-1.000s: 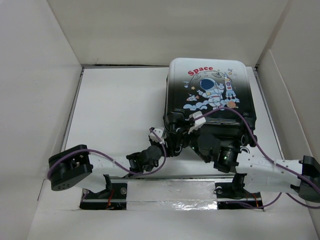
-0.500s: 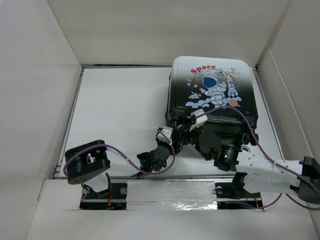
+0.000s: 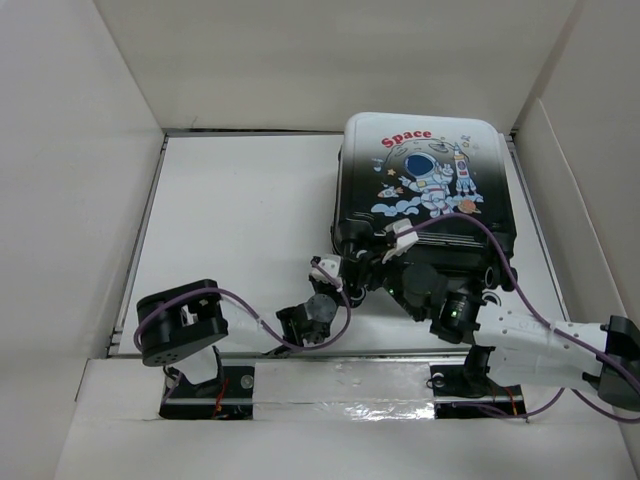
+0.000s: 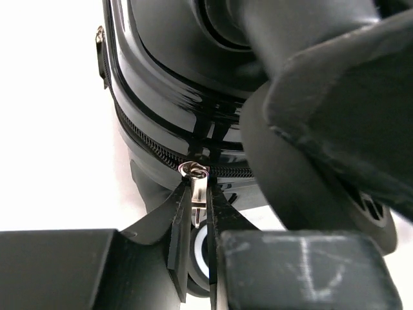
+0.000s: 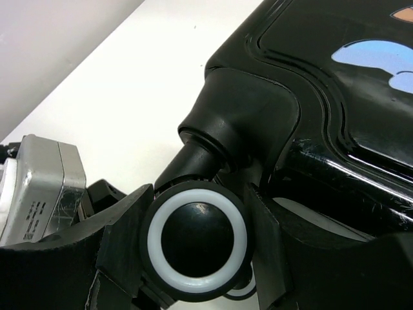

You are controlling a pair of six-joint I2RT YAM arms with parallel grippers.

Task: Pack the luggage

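My right gripper should next pull the luggage's caster wheel [image 5: 197, 240] to the left in the top view, over the bare tabletop, and let it go, because the luggage is by a wall.
The luggage [image 3: 425, 190] lies flat and closed at the back right of the white table, astronaut print up. My left gripper [image 3: 340, 273] is at its near left corner. In the left wrist view it [image 4: 199, 206] is shut on the silver zipper pull [image 4: 197, 187], which hangs from the black zipper line of the shell [image 4: 168, 77]. My right gripper [image 3: 375, 265] is right beside it at the same corner. The right wrist view shows it [image 5: 197, 242] shut on a black caster wheel [image 5: 197, 240] with a white ring, one finger [image 5: 126, 248] on each side of it.
Tall cardboard walls [image 3: 70, 150] enclose the table on the left, back and right. The left arm's elbow [image 3: 175, 325] sits low at the near left edge. The two grippers are crowded together; the right gripper's body [image 4: 322, 116] fills the upper right of the left wrist view.
My left gripper has closed onto the zipper pull. The left arm's elbow has swung right, toward the bases. The luggage shifted slightly to the right. The right gripper kept its hold on the wheel.
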